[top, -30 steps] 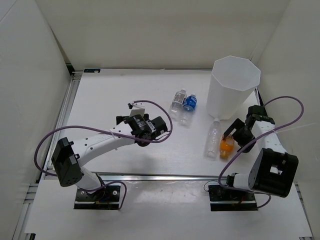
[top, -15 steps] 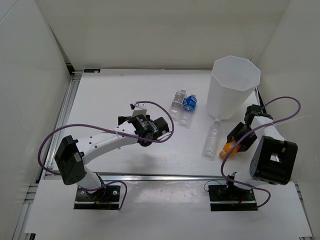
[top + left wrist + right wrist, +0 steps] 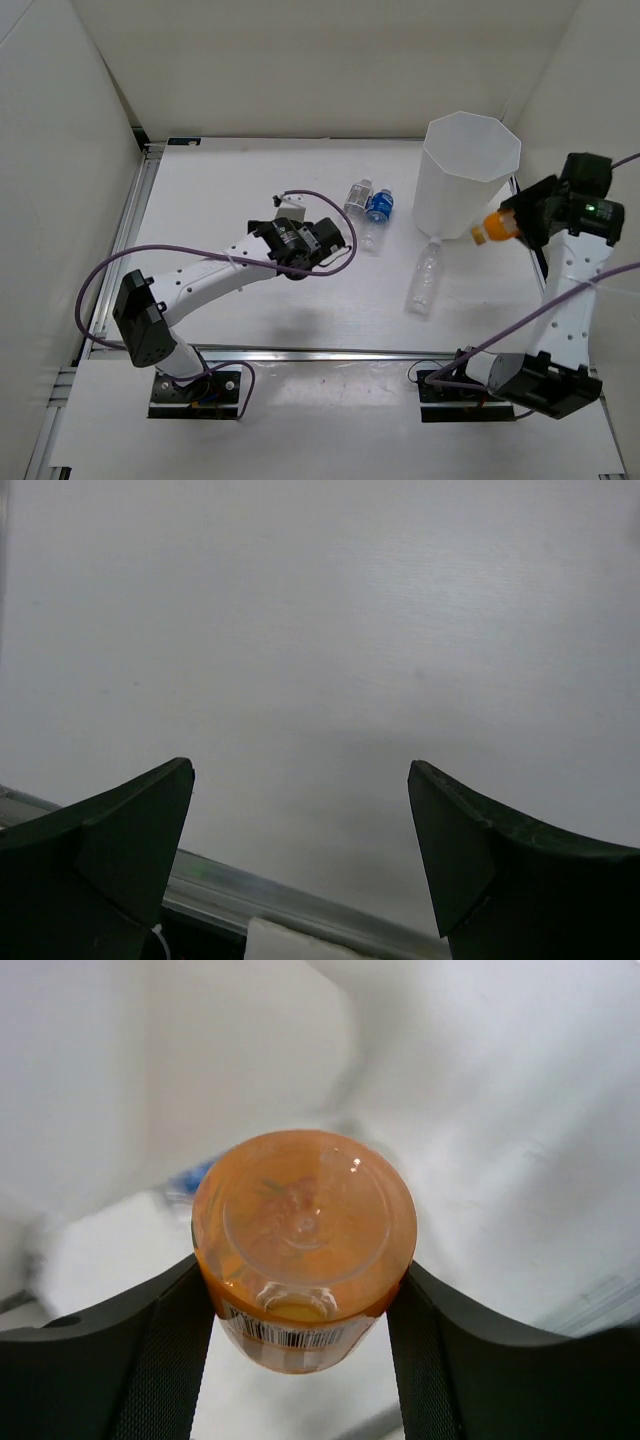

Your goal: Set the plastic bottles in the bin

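Observation:
The orange bottle (image 3: pixel 493 226) still hangs outside the bin's side, so my right gripper will rise, move outward, then cross the bin's rim over its opening.
My right gripper (image 3: pixel 515 222) is shut on the orange bottle (image 3: pixel 493 226), holding it in the air beside the right wall of the white octagonal bin (image 3: pixel 463 178). In the right wrist view the orange bottle (image 3: pixel 303 1240) sits bottom-first between my fingers (image 3: pixel 150 1360). A plain clear bottle (image 3: pixel 424 277) lies on the table in front of the bin. A bottle (image 3: pixel 356 200) with a grey-white label and the blue-labelled bottle (image 3: pixel 379 206) lie left of the bin. My left gripper (image 3: pixel 322 246) is open and empty above the table's middle, left of those bottles; its wrist view shows only bare table (image 3: pixel 300 660).
White walls close in the table on the left, back and right. A metal rail (image 3: pixel 300 352) runs along the near edge and another (image 3: pixel 125 230) along the left. Purple cables loop off both arms.
My right gripper closed on the orange bottle on the table and lifted it up and right beside the bin. My left gripper moved slightly toward the bottles.

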Robot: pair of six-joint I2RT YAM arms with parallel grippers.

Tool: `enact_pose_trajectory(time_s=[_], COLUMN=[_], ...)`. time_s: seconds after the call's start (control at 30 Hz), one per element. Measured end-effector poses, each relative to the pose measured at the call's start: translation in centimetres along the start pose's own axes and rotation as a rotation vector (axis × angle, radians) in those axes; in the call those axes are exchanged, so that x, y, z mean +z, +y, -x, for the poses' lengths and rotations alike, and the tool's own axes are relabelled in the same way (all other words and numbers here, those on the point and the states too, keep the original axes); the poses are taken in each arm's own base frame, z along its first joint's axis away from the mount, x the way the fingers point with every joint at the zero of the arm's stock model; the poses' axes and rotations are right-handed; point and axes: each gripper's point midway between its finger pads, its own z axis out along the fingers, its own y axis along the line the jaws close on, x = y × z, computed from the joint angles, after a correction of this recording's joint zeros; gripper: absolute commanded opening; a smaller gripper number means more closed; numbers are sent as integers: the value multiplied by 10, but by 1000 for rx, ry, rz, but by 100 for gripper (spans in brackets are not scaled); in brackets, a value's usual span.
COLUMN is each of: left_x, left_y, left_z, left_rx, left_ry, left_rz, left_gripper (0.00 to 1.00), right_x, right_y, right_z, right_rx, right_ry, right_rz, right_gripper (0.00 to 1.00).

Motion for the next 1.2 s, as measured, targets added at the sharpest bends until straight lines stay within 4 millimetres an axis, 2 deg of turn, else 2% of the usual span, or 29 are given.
enact_pose_trajectory(time_s=[0.1, 0.2, 0.27, 0.3, 0.37, 0.5, 0.53, 0.6, 0.63, 0.67, 0.7, 0.73, 0.8, 0.87, 1.0, 1.13, 1.2], left_x=[4, 12, 17, 17, 16, 12, 11, 13, 15, 16, 18, 20, 26, 31, 40, 48, 55], left_y=[-25, -38, -39, -40, -45, -55, -58, -60, -62, -64, -66, -68, -73, -77, -78, -70, -63], left_z=[-4, 6, 15, 19, 22, 32, 35, 49, 54, 59, 65, 69, 78, 82, 80, 83, 85], left_rx=[11, -41, -65, -66, -45, -11, -7, -26, -37, -49, -60, -68, -85, -94, -114, -166, -199], left_ry=[138, 212, 225, 228, 238, 258, 260, 254, 254, 255, 257, 259, 259, 263, 286, 291, 301], left_rz=[-179, -331, -393, -423, -486, -586, -611, -637, -648, -663, -673, -680, -689, -695, -676, -633, -614], left_gripper=[99, 99, 99, 99, 99, 99, 99, 99, 99, 99, 99, 99, 99, 99, 99, 99, 99], right_x=[-68, -115, -133, -135, -126, -65, -45, -9, 3, 14, 21, 25, 26, 17, -21, -77, -93], right_y=[54, 97, 123, 134, 150, 171, 175, 182, 185, 188, 190, 192, 198, 202, 193, 179, 163], right_z=[38, 71, 90, 99, 112, 125, 125, 120, 116, 112, 108, 104, 96, 93, 70, 19, -15], right_rx=[11, 0, -17, -23, -30, -35, -38, -55, -66, -83, -97, -109, -156, -189, -289, -436, -498], right_ry=[-140, -230, -273, -290, -291, -208, -180, -119, -96, -73, -56, -42, -33, -55, -122, -181, -172], right_rz=[215, 358, 431, 459, 483, 452, 437, 407, 401, 398, 396, 397, 410, 429, 461, 551, 585], right_gripper=[4, 4, 4, 4, 6, 11, 19, 35, 46, 69, 87, 100, 100, 100, 100, 100, 100])
